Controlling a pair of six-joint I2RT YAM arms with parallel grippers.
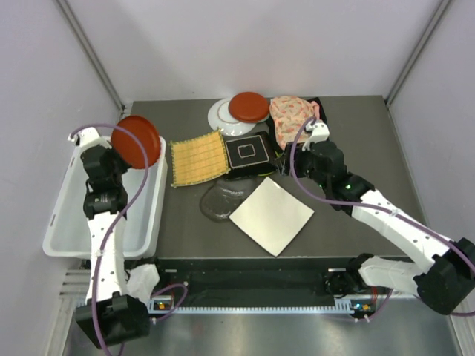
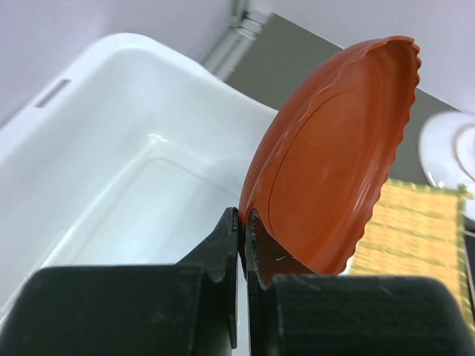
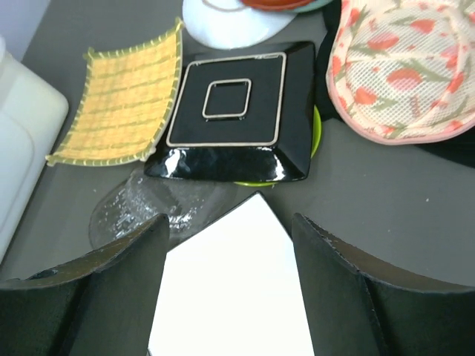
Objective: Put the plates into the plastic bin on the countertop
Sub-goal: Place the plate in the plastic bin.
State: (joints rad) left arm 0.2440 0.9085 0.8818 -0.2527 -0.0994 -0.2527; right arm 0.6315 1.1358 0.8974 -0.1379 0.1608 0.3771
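Note:
I will next lower my left gripper between the sides of the bin at its far end, because the red round plate [image 1: 136, 139] is still hanging above the bin's bare bottom.
My left gripper [image 2: 243, 216] is shut on the rim of a red round plate [image 2: 334, 156], holding it tilted on edge over the far end of the white plastic bin [image 2: 111, 148]; in the top view the plate [image 1: 136, 139] hangs above the bin [image 1: 78, 237]. My right gripper [image 3: 230, 230] is open and empty above a corner of the white square plate [image 3: 230, 289]. On the countertop lie the yellow woven plate [image 1: 198, 158], the black square plate [image 1: 247, 153], a clear glass plate [image 1: 219, 202], the white square plate [image 1: 272, 216], a white round plate [image 1: 220, 116] and another red plate [image 1: 249, 107].
A pink floral fabric piece [image 1: 292, 119] lies on a black cloth at the back right. A lime plate edge [image 3: 315, 137] shows under the black plate. Pale walls close in the countertop [image 1: 356, 148] on three sides.

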